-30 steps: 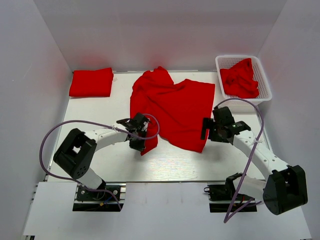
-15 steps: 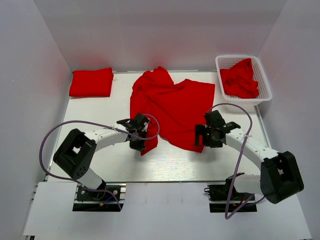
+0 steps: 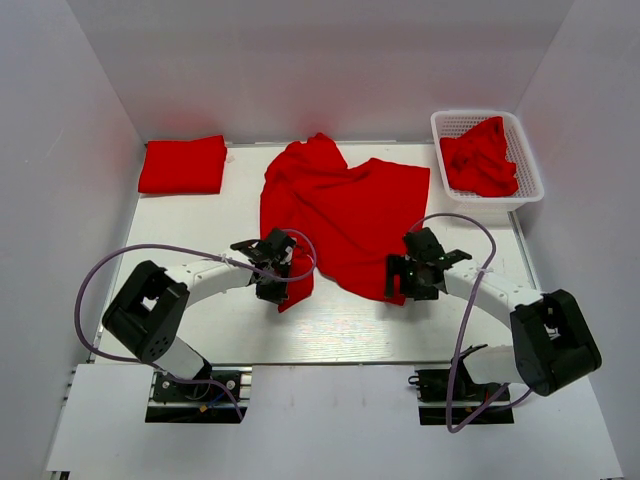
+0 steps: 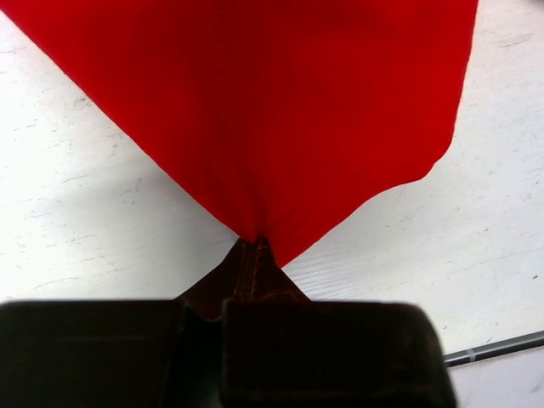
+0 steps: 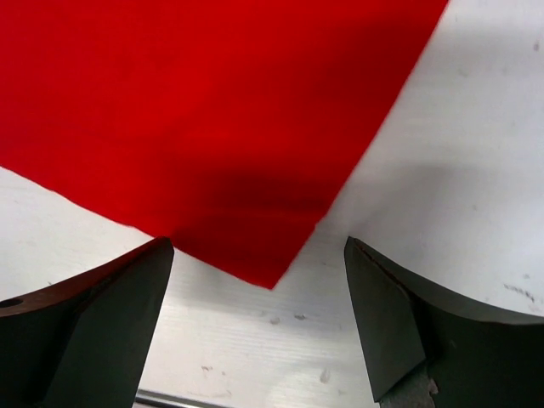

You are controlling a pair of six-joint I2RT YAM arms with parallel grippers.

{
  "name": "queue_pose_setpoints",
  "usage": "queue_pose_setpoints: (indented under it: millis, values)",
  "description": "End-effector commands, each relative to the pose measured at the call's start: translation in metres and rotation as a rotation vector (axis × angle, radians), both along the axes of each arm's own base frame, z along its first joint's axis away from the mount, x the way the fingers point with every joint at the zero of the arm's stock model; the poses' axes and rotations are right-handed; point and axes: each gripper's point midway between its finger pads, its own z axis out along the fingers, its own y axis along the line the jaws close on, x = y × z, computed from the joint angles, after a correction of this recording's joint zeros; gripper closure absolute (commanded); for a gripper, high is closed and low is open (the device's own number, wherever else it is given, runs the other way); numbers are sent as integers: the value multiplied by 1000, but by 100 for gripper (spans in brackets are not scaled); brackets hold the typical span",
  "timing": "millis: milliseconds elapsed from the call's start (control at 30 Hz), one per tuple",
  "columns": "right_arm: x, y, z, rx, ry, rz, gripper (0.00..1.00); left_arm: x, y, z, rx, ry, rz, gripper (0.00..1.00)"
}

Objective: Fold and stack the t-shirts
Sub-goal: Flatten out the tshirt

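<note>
The robot's right gripper needs to stay where it is and close on the shirt's near corner [image 3: 398,299] [image 5: 255,248] on the basket's side, because that corner lies between its open fingers.
A bright red t-shirt [image 3: 340,215] lies spread and rumpled on the middle of the white table. My left gripper [image 3: 276,290] is shut on its near left corner; in the left wrist view the cloth [image 4: 255,110] is pinched at the fingertips [image 4: 252,255]. My right gripper [image 3: 397,288] is open, just over the shirt's near right corner [image 5: 272,276], which lies flat between its two fingers. A folded red t-shirt [image 3: 183,165] lies at the back left. More red t-shirts [image 3: 482,157] sit crumpled in the basket.
A white mesh basket [image 3: 528,160] stands at the back right. White walls enclose the table on three sides. Purple cables [image 3: 120,262] loop off both arms. Bare table [image 3: 340,325] lies along the near edge.
My right gripper has moved left and nearer, onto the shirt's near right corner. My left gripper has stayed on its corner, shifting only slightly.
</note>
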Motion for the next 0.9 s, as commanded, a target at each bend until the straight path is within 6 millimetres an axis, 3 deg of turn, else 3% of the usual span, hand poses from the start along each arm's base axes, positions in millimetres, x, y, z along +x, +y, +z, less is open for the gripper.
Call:
queue_pose_setpoints:
  millis: [0, 100, 200, 233, 267, 333, 400, 500, 533, 600, 633, 700, 733, 800, 833, 867]
  values:
    - [8, 10, -6, 48, -30, -13, 13, -2, 10, 2, 26, -12, 22, 100]
    - [11, 11, -9, 52, -31, -38, 18, -2, 10, 2, 23, -11, 31, 100]
    - [13, 17, -7, 80, -48, -30, 49, 1, 8, 5, 17, -18, 31, 100]
    - [14, 16, -6, 84, -51, -37, 68, 1, 8, 5, 17, -18, 31, 100]
    - [16, 17, -3, 85, -69, -17, 74, 5, 5, 13, 5, -34, 31, 100]
    - [21, 24, 12, 126, -105, 11, 100, 14, 6, 28, 23, -69, 57, 100]
    - [33, 26, 39, 136, -202, 43, 100, 25, 7, 46, 24, -121, 83, 100]
    - [59, 19, 86, 112, -387, 39, 100, 53, 22, 93, 67, -276, 165, 100]
    - [73, 10, 122, 96, -512, 6, 100, 61, 23, 115, 63, -325, 193, 100]
    - [83, 0, 147, 51, -599, -13, 100, 76, 35, 149, 89, -441, 251, 100]
    - [88, -4, 174, 56, -674, -33, 100, 87, 35, 178, 70, -510, 281, 100]
    - [100, -18, 208, 10, -770, -90, 100, 98, 48, 212, 118, -609, 316, 100]
    - [104, -21, 230, -8, -822, -88, 100, 108, 49, 248, 91, -685, 348, 100]
    - [113, -32, 279, -40, -930, -134, 100, 116, 62, 287, 132, -787, 381, 100]
    - [115, -34, 291, -53, -955, -137, 100, 122, 65, 320, 112, -856, 414, 100]
    - [119, -45, 326, -71, -1026, -189, 100, 125, 73, 339, 117, -897, 449, 100]
